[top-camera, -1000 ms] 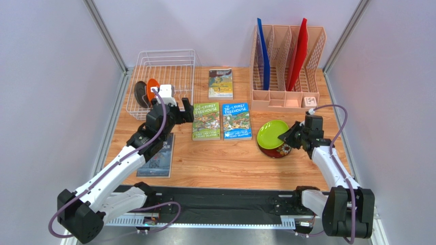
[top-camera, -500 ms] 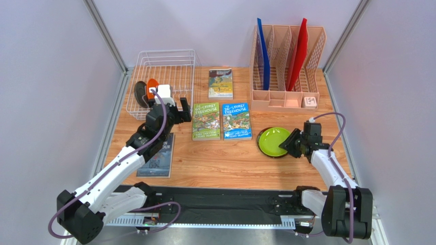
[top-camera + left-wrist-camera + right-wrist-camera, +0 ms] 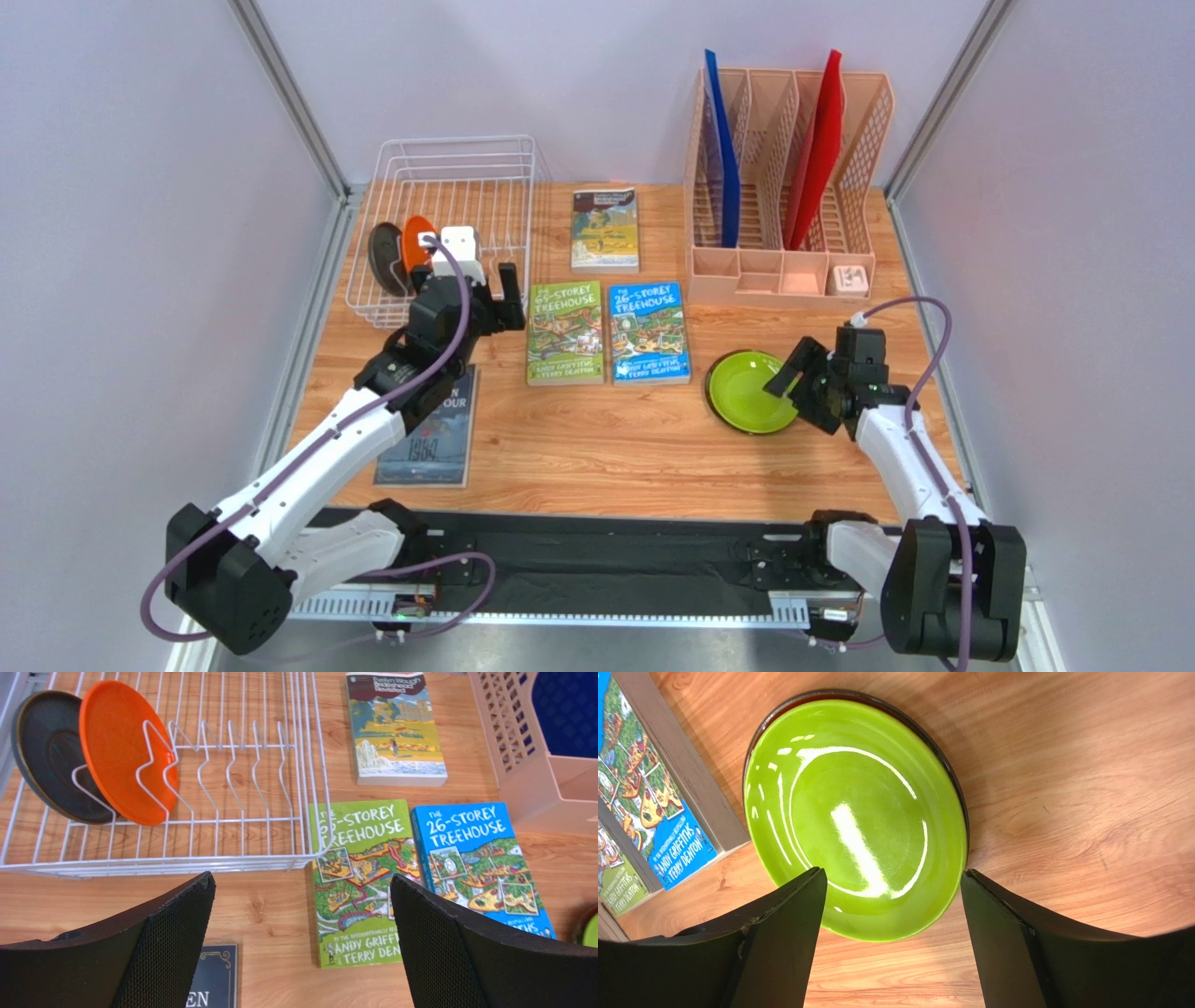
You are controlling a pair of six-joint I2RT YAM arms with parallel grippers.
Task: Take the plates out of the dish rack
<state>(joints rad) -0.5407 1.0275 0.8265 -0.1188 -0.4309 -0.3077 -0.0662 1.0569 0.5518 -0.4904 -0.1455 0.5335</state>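
Observation:
The orange plate's near rim (image 3: 411, 255) is below my fingers and to their left in the top view. My left gripper next needs to move across the dish rack (image 3: 456, 142) and down onto that rim.
The white wire dish rack (image 3: 456, 142) stands at the back left. An orange plate (image 3: 417, 245) and a dark grey plate (image 3: 385, 261) stand upright at its left end. The left wrist view shows the dish rack (image 3: 175, 861), orange plate (image 3: 119, 749) and grey plate (image 3: 45, 756) ahead. My left gripper (image 3: 484, 290) hovers open and holding nothing by the rack's near right corner (image 3: 302, 882). A lime green plate (image 3: 751, 389) lies flat at right, with a dark rim (image 3: 950, 766) showing under it. My right gripper (image 3: 797, 373) stands open over that plate's (image 3: 857, 812) near edge, its jaws (image 3: 892, 875) holding nothing.
A green book (image 3: 565, 332) and a blue book (image 3: 650, 332) lie side by side mid-table, with a third book (image 3: 605, 228) behind them. A dark book (image 3: 435, 427) lies under my left arm. A peach organizer (image 3: 786, 259) with blue and red folders stands at the back right.
My right gripper lowered the green plate onto the dark red plate, then opened and let it go. My left arm edged slightly to the right beside the rack.

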